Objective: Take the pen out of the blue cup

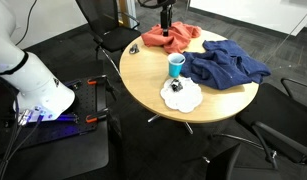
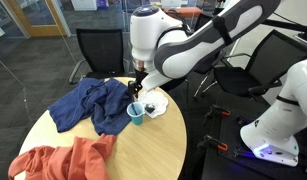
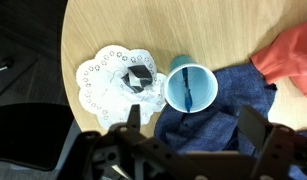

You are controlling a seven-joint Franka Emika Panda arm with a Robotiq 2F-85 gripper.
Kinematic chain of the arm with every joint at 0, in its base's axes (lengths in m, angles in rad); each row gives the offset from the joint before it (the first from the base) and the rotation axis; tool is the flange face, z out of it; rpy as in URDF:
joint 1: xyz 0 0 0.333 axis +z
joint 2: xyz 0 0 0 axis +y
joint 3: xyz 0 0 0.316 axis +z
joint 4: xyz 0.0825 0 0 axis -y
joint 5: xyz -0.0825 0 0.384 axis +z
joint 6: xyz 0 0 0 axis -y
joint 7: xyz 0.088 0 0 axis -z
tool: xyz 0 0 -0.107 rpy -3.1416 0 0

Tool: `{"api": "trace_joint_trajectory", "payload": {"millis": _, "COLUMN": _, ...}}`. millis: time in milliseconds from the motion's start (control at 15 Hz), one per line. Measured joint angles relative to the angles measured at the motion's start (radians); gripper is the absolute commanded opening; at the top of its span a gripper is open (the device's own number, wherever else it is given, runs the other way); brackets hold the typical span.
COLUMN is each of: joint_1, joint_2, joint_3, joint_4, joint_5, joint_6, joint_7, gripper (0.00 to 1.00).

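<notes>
The pen leans inside the cup, and the pen's top end is below my gripper. My gripper will move down to the cup's opening next, with its fingers spread.
The blue cup (image 3: 190, 88) stands upright on the round wooden table, between a white doily and a dark blue cloth. It also shows in both exterior views (image 1: 176, 65) (image 2: 135, 114). The pen (image 3: 188, 90) is a thin dark stick leaning inside the cup. My gripper (image 3: 193, 128) hangs above the cup with its fingers spread wide and nothing between them. It also shows in both exterior views (image 2: 139, 88) (image 1: 165, 28), well clear of the cup's rim.
A white doily (image 3: 101, 72) with a small black object (image 3: 139, 75) lies beside the cup. A dark blue cloth (image 1: 225, 65) and an orange cloth (image 1: 171, 38) lie on the table (image 1: 143, 85). Office chairs stand around the table.
</notes>
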Motion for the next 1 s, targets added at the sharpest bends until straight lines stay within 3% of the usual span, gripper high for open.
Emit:
{"api": "trace_joint_trajectory", "payload": {"millis": 200, "joint_1": 0.004, "joint_2": 0.051, "joint_3": -0.012, "joint_4": 0.009, "joint_5": 0.001, "joint_6": 0.008, "joint_7": -0.004, "gripper": 1.0}}
{"api": "trace_joint_trajectory", "payload": {"millis": 600, "joint_1": 0.008, "joint_2": 0.188, "joint_3": -0.024, "joint_4": 0.026, "joint_5": 0.046, "joint_6": 0.15, "joint_7": -0.106, "gripper": 1.0}}
{"api": "trace_joint_trajectory", "payload": {"millis": 1000, "joint_1": 0.051, "joint_2": 0.286, "joint_3": -0.071, "joint_4": 0.08, "joint_5": 0.055, "joint_6": 0.211, "joint_7": -0.121, "gripper": 1.0}}
